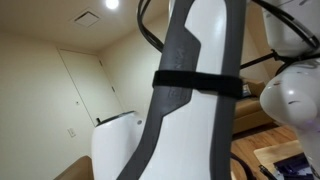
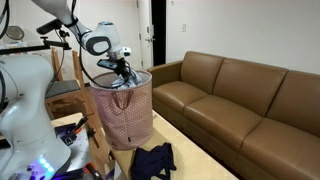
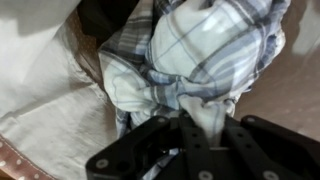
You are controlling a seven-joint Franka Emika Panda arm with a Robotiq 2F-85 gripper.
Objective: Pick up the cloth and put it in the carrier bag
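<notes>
The gripper holds its place over the opening of the carrier bag next and opens to release the plaid cloth (image 3: pixel 205 55), since the bag's pale lining lies below it.
My gripper (image 3: pixel 198 128) is shut on a white and grey plaid cloth (image 3: pixel 205 55) that hangs bunched from the fingers in the wrist view. Below it lies the pale lining of the carrier bag (image 3: pixel 40 95). In an exterior view the gripper (image 2: pixel 124 68) is right over the open mouth of the pink patterned carrier bag (image 2: pixel 125 115), which stands upright on the table. The cloth itself is plainly visible there.
A dark blue cloth (image 2: pixel 152 160) lies on the table in front of the bag. A brown leather sofa (image 2: pixel 240 100) fills the right side. A wooden chair (image 2: pixel 65 95) stands behind the bag. The robot arm (image 1: pixel 190 90) blocks most of an exterior view.
</notes>
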